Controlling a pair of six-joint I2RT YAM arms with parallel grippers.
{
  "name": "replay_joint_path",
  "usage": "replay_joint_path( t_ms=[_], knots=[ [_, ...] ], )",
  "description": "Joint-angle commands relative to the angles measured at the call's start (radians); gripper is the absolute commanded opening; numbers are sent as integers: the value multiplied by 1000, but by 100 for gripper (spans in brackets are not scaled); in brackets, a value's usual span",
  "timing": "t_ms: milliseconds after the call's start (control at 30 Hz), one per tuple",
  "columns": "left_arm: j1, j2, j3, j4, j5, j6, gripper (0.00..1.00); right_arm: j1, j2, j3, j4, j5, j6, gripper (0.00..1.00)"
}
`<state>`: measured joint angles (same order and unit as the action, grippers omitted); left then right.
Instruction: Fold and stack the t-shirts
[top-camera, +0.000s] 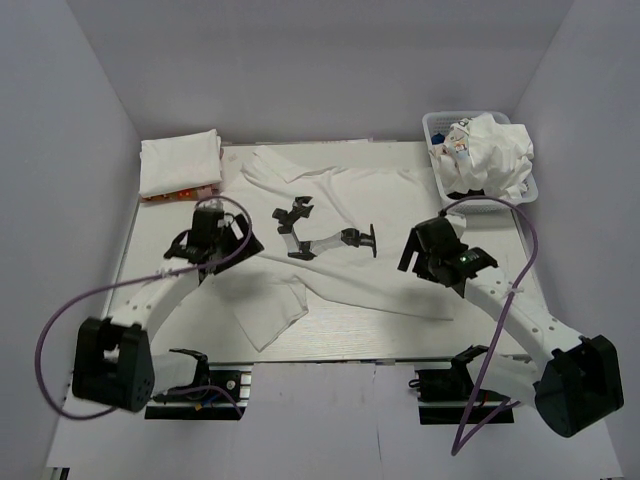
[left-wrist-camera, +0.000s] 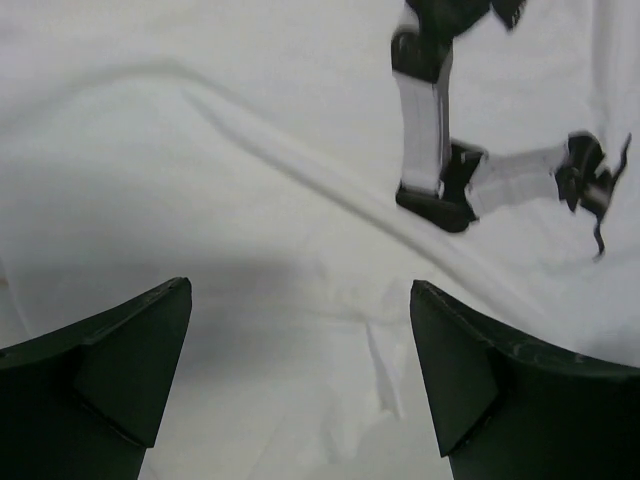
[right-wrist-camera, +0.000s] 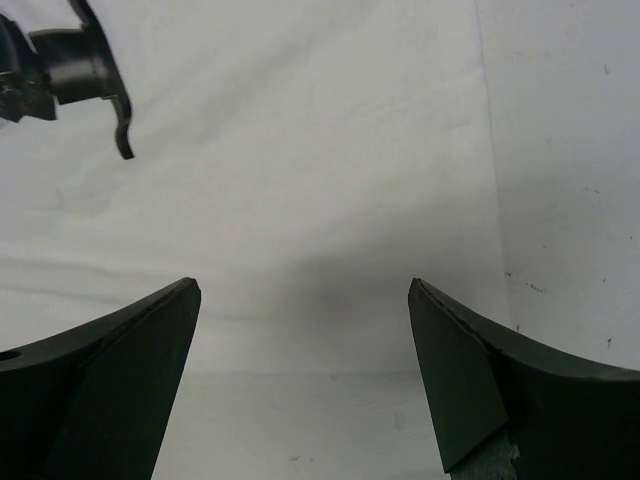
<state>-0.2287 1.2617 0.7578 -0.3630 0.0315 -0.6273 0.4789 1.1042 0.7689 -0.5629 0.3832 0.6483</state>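
The sleeve's near corner (top-camera: 260, 345) sticks out toward the table edge, back from and below my left gripper. My left gripper will turn back and go down to it next.
A white t-shirt (top-camera: 400, 200) with a black robot-arm print (top-camera: 325, 235) lies spread and wrinkled across the middle of the table. My left gripper (top-camera: 220, 230) is open and empty just above the shirt's left part; the left wrist view shows its jaws (left-wrist-camera: 300, 290) wide apart over creased white cloth (left-wrist-camera: 200, 180), with the print (left-wrist-camera: 440, 150) ahead to the right. My right gripper (top-camera: 425, 248) is open and empty over the shirt's right part; the right wrist view (right-wrist-camera: 303, 285) shows flat cloth (right-wrist-camera: 300, 150) between its jaws and the shirt's near edge just below.
A stack of folded white shirts (top-camera: 180, 163) sits at the back left with something orange (top-camera: 165, 196) under it. A white lattice basket (top-camera: 436, 127) at the back right holds crumpled white shirts (top-camera: 490, 150). Bare table (right-wrist-camera: 560, 150) shows right of the shirt.
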Motion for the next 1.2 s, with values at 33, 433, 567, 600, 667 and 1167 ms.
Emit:
replay_joint_path(
  t_ms=[33, 433, 567, 600, 667, 1167],
  knots=[
    [-8, -177, -153, -102, 181, -87, 100, -10, -49, -63, 69, 45, 62, 90],
    [-178, -99, -166, -410, 239, -67, 97, -72, -81, -166, 146, -17, 70, 90],
    [-250, -45, -120, -484, 171, -106, 95, -100, -89, -181, 127, -17, 65, 90],
    [-262, -45, -120, -497, 154, -115, 93, -105, -98, -183, 124, -15, 67, 90],
    [-302, -22, -120, -527, 113, -141, 91, -115, -105, -200, 119, -9, 67, 90],
    [-469, 239, -68, -502, -25, -232, 49, -204, -93, -261, 127, -35, 56, 90]
  ],
)
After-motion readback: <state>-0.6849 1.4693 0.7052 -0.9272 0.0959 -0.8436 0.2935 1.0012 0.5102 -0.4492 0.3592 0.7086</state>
